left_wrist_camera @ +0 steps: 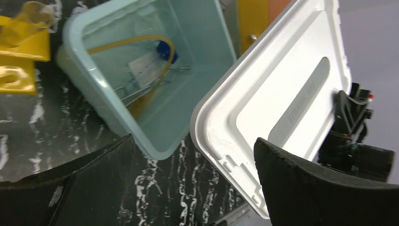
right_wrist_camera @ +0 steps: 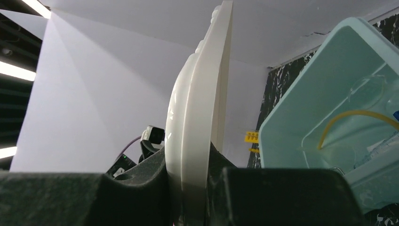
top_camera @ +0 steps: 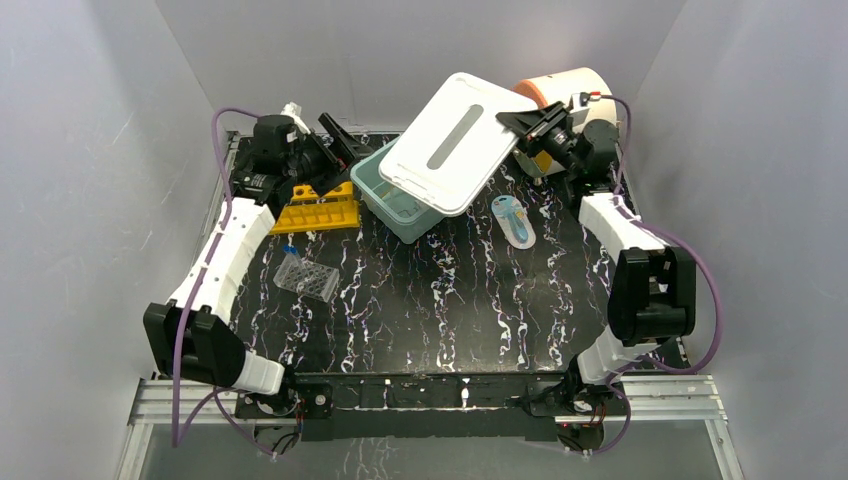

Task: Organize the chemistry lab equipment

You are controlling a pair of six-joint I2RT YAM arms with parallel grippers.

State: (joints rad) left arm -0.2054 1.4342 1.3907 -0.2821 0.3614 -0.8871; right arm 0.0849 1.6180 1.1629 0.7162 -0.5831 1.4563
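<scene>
I will next bring the white lid in my right gripper down and to the left in the top view onto the bin's open rim, which is below it, and release.
A pale teal bin stands at the back middle. My right gripper is shut on the edge of its white lid and holds it tilted above the bin's right side. In the right wrist view the lid is clamped edge-on between the pads. In the left wrist view the bin holds amber tubing, a blue-capped tube, a white card and wire clips. My left gripper is open and empty, just left of the bin. The yellow rack lies under it.
A clear holed tube tray lies front left. A flat packet with a blue item lies right of the bin. An orange and white cylinder stands at the back right behind the right gripper. White walls enclose three sides.
</scene>
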